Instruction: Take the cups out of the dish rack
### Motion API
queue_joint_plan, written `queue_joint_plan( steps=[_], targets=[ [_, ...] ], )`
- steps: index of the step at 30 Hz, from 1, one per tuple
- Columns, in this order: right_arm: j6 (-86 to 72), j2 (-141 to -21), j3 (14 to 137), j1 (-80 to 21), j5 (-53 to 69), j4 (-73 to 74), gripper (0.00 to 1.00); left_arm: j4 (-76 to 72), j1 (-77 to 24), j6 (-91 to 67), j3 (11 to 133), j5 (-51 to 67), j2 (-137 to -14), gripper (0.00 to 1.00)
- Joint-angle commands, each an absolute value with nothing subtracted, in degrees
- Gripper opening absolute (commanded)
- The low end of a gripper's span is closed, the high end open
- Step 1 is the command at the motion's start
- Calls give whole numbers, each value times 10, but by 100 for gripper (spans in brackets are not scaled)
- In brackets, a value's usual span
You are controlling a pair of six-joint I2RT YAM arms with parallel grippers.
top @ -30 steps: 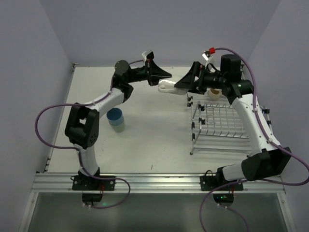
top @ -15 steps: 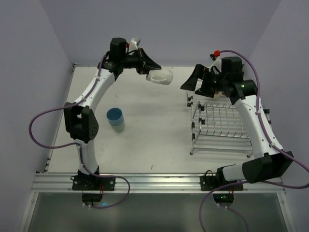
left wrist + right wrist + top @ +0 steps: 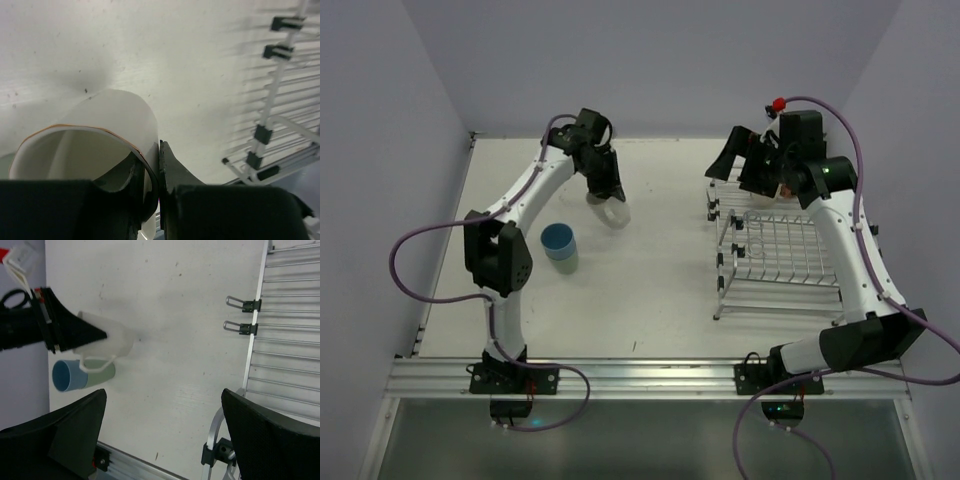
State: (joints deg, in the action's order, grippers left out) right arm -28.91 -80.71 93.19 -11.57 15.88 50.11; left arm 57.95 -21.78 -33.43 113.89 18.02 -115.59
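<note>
My left gripper moves back and down next to set the white cup [image 3: 614, 213] beside the pale green cup, where the table toward the rack is empty.
My left gripper [image 3: 608, 195] is shut on the rim of a white cup [image 3: 614, 213], one finger inside the cup and one outside, as the left wrist view shows [image 3: 159, 170]. The white cup [image 3: 100, 125] has a handle and hangs low over the table; I cannot tell whether it touches. Just to its left, a light blue cup [image 3: 558, 238] sits nested in a pale green cup [image 3: 566, 262]. The silver dish rack [image 3: 775, 250] stands at the right. My right gripper [image 3: 745, 165] is open and empty above the rack's far left corner.
The right wrist view shows the white cup [image 3: 107, 342] beside the light blue cup [image 3: 67, 376] in the pale green cup [image 3: 102, 372], bare table [image 3: 185, 340] between them and the rack [image 3: 285, 340]. Walls close the left, back and right sides.
The left arm swung the white cup from high at the back down to the table beside the stacked cups. The right gripper drew back toward the rack and stayed open.
</note>
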Motion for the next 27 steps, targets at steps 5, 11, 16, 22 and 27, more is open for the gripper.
queue_joint_plan(
  steps=[5,11,16,22,27],
  targets=[
    [-294,-816,968,-116,75,516,99,484,-271,-296,980,45,-1000,0],
    [-303,-817,950,-116,65,518,99,461,-282,-280,940,4,-983,0],
    [-311,-827,976,-116,18,530,99,444,-300,-268,909,-19,-995,0],
    [-321,-857,1016,-117,14,555,99,441,-321,-258,906,-54,-1012,0],
    [-321,-881,1027,-116,-15,554,99,425,-338,-261,875,-92,-1010,0]
  ],
)
